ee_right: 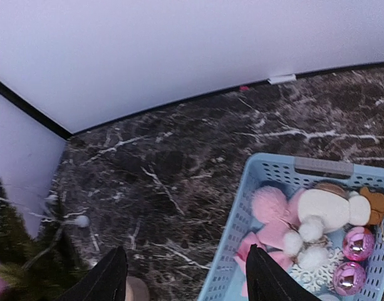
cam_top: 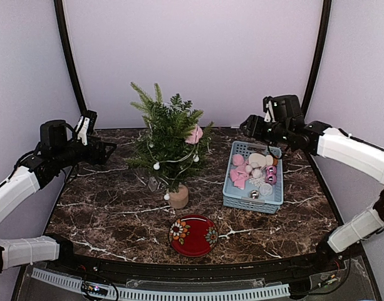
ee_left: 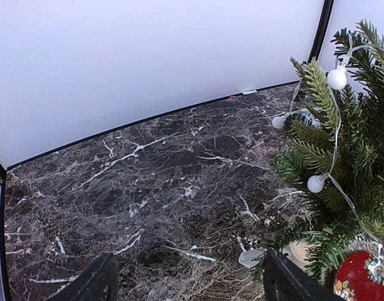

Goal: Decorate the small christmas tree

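The fluffy pink pompom (cam_top: 238,160) (ee_right: 269,204) lies uncovered from above. Next, my right gripper moves down into the blue basket's far corner, its open fingers coming onto that pompom.
The small christmas tree (cam_top: 166,139) stands mid-table on its light-wood stump (cam_top: 178,196); it carries a string of white balls and a pink ornament (cam_top: 194,134) on its right side. Left of the tree, my left gripper (cam_top: 109,149) hovers open and empty. In the left wrist view the open gripper (ee_left: 188,285) points at bare marble, with the tree (ee_left: 342,157) at the right. My right gripper (cam_top: 244,125) hangs open and empty above the table, near the back of the basket (cam_top: 228,182). The right wrist view shows the open gripper (ee_right: 186,279), the tree (ee_right: 16,251) at lower left and the blue basket (ee_right: 232,232) at right.
The blue basket holds pink bows, a white snowman figure (ee_right: 332,210), shiny pink baubles (ee_right: 358,243) and a silver ball (cam_top: 254,194). A red flowered plate (cam_top: 193,235) lies in front of the stump. White walls enclose the dark marble table.
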Tool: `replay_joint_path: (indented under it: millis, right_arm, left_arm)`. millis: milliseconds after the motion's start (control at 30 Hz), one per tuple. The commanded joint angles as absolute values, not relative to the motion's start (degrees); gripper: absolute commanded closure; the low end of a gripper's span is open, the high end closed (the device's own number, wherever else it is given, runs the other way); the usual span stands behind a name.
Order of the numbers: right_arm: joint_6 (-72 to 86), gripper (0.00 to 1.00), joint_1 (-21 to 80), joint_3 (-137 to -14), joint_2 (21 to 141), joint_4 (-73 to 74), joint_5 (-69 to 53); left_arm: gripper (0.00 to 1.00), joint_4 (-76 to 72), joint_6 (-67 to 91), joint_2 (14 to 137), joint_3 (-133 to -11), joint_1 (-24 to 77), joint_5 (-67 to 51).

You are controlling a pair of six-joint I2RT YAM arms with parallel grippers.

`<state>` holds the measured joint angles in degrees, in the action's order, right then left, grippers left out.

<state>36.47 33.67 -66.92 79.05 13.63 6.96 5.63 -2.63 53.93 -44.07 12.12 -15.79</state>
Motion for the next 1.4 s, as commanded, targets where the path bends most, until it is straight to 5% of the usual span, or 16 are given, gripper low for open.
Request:
replay_joint_path:
  millis: [0,400,800,1067,1367]
  right_arm:
    - [33.44,0.36,30.63,-66.23,84.95,15.11,3.90]
    - [26.83,0.48,24.86,-75.13,107.53,13.54,0.26]
    - [24.21,0.58,23.49,-81.13,117.41,12.19,-4.34]
    - [24.54,0.99,22.69,-78.28,114.09,9.87,-2.58]
    - [23.46,1.00,22.17,-70.86,99.08,11.32,-1.56]
  left_arm:
    - [0.19,4.74,-3.88,53.04,-43.46,11.95,-14.17]
    - [0.18,5.14,-4.62,54.47,-43.59,11.95,-12.24]
    - [0.18,5.10,-4.75,55.90,-43.76,11.95,-12.28]
    - [0.18,5.14,-4.92,55.95,-43.77,11.95,-11.92]
    - [0.18,5.06,-4.80,55.35,-43.73,11.96,-12.04]
